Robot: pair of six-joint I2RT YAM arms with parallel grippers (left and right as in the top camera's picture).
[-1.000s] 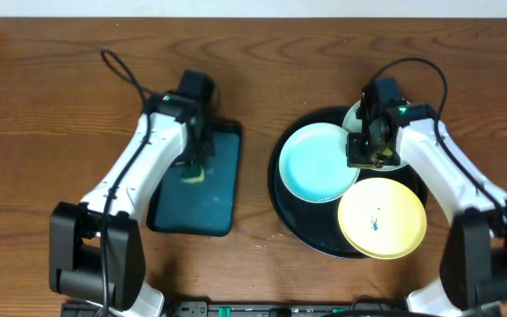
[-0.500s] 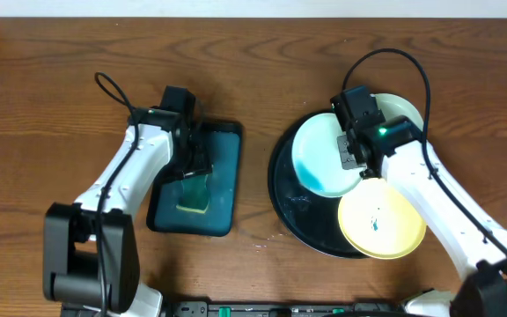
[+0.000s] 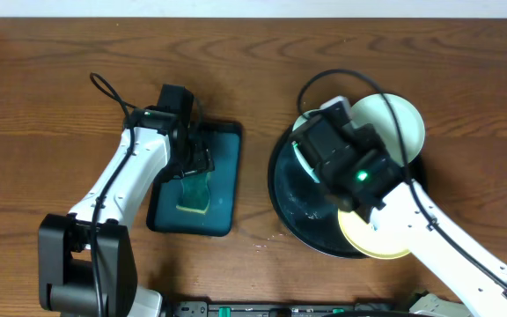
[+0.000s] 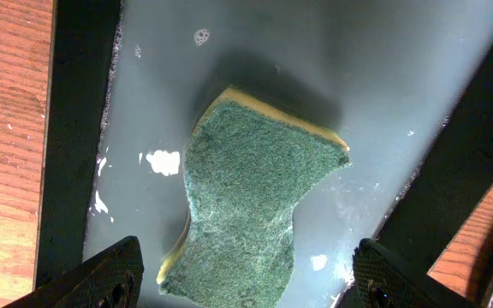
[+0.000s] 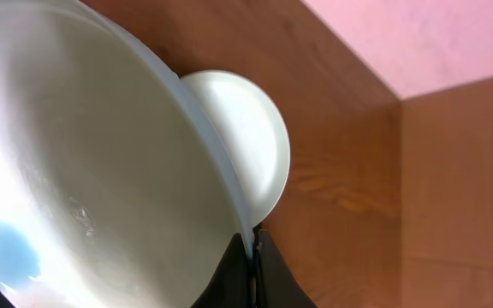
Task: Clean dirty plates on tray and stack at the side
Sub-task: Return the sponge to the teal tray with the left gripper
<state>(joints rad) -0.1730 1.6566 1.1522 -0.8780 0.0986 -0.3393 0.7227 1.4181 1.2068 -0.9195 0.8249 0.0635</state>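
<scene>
The bare wood beyond the black tray has room for the plate, so I need to move my right gripper to the right in the overhead view next and down onto the tabletop there.
My right gripper (image 5: 253, 257) is shut on the rim of a pale mint plate (image 5: 84, 162), held tilted above the black tray (image 3: 289, 207). A blue smear (image 5: 2, 248) marks the plate's face. In the overhead view only a sliver of this plate (image 3: 298, 154) shows beside the right arm. A second pale plate (image 3: 396, 119) lies at the tray's far right, and a yellow plate (image 3: 363, 238) at its near side is half covered by the arm. My left gripper (image 4: 246, 282) is open above a green and yellow sponge (image 4: 255, 192) without touching it.
The sponge lies on a wet rectangular dark-teal tray (image 3: 223, 154) to the left of the black tray. Brown wooden table (image 3: 42, 106) surrounds both trays. A black cable (image 3: 113, 88) loops behind the left arm. Water drops dot the table (image 3: 262, 242) between the trays.
The left gripper has opened and let the sponge go onto the teal tray. The right arm has lifted the mint plate, tilted it and swung left over the black tray.
</scene>
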